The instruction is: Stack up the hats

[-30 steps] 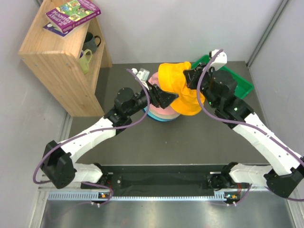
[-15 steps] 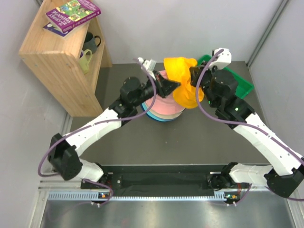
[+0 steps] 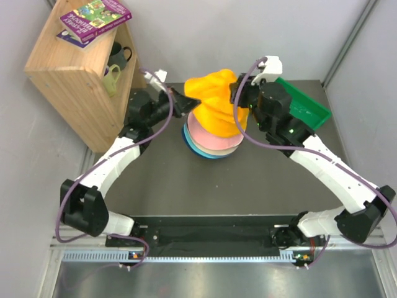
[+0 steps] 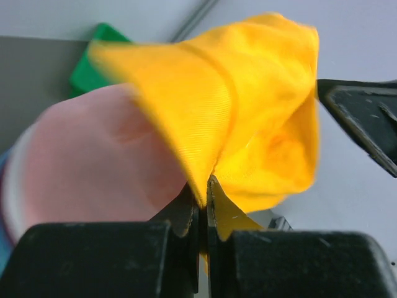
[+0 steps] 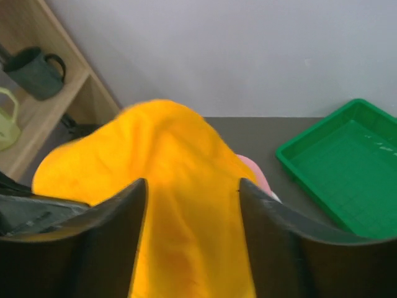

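The cloth of the orange-yellow hat hangs bunched, so my left gripper will next lower its fold back and to the left in the top view, over the pink hat's edge [image 3: 190,125] [image 4: 80,212], and release.
An orange-yellow hat [image 3: 214,105] hangs bunched over a stack of hats [image 3: 211,144] with a pink one on top and white and blue brims below. My left gripper [image 3: 188,102] is at the hat's left side, shut on a fold of its cloth [image 4: 205,186]; the pink hat [image 4: 93,161] shows behind it. At the hat's right side my right gripper [image 3: 238,102] stands open. In the right wrist view its fingers [image 5: 133,211] are spread wide, with the orange-yellow hat [image 5: 180,186] spanning the gap between them. A bit of the pink hat [image 5: 255,172] peeks out beyond.
A green tray [image 3: 305,107] lies at the back right, behind my right arm, also seen as the green tray [image 5: 347,164]. A wooden shelf [image 3: 80,81] with books and mugs [image 5: 34,71] stands at the back left.
My left gripper shut on the orange-yellow hat and drew it left and back. My right gripper opened and let go. The hat now hangs over the stack instead of right of it.
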Controlling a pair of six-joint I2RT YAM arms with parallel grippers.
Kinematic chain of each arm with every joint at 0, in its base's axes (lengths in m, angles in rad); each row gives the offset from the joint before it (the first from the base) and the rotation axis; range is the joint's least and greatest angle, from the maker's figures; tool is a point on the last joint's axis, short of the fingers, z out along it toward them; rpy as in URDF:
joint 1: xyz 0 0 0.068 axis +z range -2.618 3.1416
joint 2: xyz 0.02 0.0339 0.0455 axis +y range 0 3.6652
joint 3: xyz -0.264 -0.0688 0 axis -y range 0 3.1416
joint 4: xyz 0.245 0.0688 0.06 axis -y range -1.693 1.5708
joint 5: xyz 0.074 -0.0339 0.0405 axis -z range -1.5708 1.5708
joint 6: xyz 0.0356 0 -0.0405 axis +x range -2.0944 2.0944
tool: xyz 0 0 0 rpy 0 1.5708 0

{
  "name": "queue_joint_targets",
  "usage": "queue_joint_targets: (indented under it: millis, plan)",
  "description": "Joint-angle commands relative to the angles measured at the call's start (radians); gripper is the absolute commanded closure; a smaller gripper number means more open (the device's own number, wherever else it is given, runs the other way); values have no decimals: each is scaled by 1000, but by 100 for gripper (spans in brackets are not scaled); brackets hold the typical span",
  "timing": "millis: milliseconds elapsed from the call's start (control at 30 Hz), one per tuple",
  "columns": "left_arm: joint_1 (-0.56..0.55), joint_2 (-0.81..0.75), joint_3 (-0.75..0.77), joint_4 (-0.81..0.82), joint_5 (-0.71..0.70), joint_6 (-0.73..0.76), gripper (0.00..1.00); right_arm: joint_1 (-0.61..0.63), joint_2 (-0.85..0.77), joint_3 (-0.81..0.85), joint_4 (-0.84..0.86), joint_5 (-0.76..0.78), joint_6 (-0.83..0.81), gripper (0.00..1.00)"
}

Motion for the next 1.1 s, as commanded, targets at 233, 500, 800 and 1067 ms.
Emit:
queue_joint_targets:
  millis: [233, 500, 800, 1067]
  plan:
    - [204, -92, -178, 115, 244, -199, 100, -271, -32, -43, 71, -434, 65, 8]
    - [211, -87, -251, 181, 313, -175, 100, -459, -80, -346, 333, -859, 246, 13]
    - [216, -103, -216, -85, 215, 54, 100, -557, 30, -517, 690, -1131, 485, 24]
    - [217, -97, -216, -97, 189, 75, 100, -562, 112, -577, 854, -1197, 602, 27]
